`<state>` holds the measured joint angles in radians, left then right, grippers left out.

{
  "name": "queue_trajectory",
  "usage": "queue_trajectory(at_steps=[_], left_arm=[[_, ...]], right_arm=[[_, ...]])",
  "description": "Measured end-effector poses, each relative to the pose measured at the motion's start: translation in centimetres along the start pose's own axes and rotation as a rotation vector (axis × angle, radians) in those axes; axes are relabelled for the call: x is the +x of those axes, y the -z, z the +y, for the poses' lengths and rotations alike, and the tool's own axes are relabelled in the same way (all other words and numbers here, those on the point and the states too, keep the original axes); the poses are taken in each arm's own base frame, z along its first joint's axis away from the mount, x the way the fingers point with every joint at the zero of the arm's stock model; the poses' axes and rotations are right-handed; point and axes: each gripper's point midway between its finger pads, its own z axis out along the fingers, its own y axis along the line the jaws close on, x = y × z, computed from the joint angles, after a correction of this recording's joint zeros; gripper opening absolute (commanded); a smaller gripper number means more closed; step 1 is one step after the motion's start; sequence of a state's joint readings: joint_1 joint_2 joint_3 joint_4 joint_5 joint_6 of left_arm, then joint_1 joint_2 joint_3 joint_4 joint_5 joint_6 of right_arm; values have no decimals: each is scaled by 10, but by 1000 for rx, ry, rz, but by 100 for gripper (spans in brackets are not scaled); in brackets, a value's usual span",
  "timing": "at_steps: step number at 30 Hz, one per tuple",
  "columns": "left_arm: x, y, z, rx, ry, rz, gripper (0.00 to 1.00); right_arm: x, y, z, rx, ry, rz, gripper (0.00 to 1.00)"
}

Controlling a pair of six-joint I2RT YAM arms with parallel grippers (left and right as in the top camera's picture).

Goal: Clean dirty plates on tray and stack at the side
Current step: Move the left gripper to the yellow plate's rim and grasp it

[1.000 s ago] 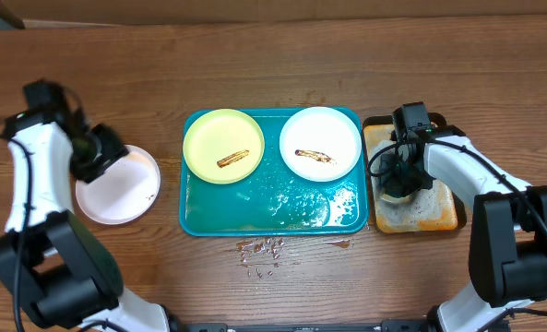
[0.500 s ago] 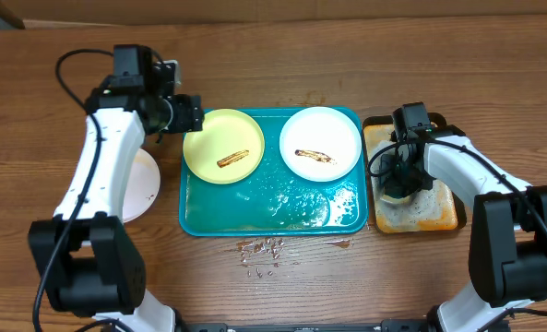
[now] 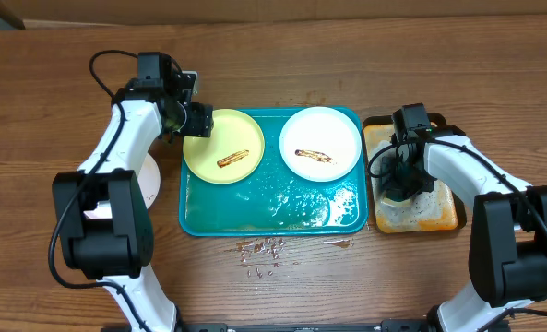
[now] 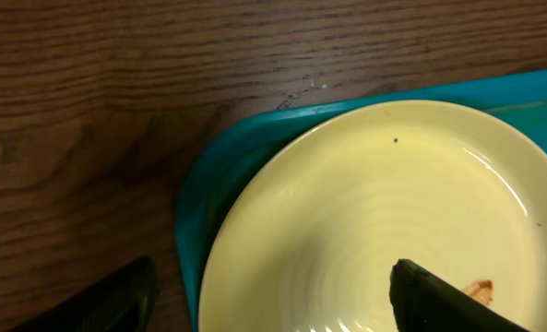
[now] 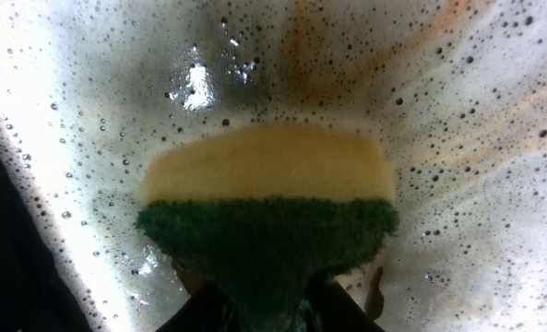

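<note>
The yellow plate's rim (image 3: 186, 155) (image 4: 205, 288) beside the tray's side is below my left gripper, between its fingers. My left gripper will go down next while drawing back, and close there.
On the teal tray (image 3: 255, 214) lie a pale yellow plate (image 3: 219, 138) and a white plate (image 3: 321, 134), each with a brown smear in the middle. A third, white plate (image 3: 149, 177) rests on the table left of the tray, partly hidden by the left arm. My left gripper (image 3: 197, 120) is open at the yellow plate's (image 4: 374, 203) far-left rim. In the left wrist view the rim lies between the jaws (image 4: 273, 274), one finger outside the tray, the other over the plate's inside. My right gripper (image 3: 400, 181) is shut on a yellow-and-green sponge (image 5: 268, 203) in foamy water.
A small black-rimmed orange-brown tray (image 3: 444, 214) with suds stands right of the teal tray. Soapy water pools in the teal tray's near half, and drops (image 3: 262, 249) lie on the wooden table in front of it.
My left arm swung from the white plate on the table over to the yellow plate's rim, jaws wider apart. The right arm and sponge have not moved.
</note>
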<state>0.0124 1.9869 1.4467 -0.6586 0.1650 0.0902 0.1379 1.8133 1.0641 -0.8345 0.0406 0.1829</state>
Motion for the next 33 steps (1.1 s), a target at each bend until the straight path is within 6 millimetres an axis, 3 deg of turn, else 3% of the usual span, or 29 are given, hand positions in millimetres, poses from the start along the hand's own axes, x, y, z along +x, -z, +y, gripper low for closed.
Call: queue_trajectory(at_steps=[6,11,21,25,27,33], left_arm=[[4,-18,3,1,-16,17,81],[5,-30,4,6,-19,22,71],[10,-31,5,10,-15,43,50],[20,-34,5,14,-6,80,50],[24,-34,5,15,-3,96,60],[32,-33,4,11,0,133,64]], right_arm=[[0,0,1,-7,0,2,24],[1,0,1,-7,0,4,24],[1,0,1,-6,0,6,24],[1,0,1,-5,0,7,24],[1,0,1,-6,-1,7,24],[1,0,1,-6,0,7,24]])
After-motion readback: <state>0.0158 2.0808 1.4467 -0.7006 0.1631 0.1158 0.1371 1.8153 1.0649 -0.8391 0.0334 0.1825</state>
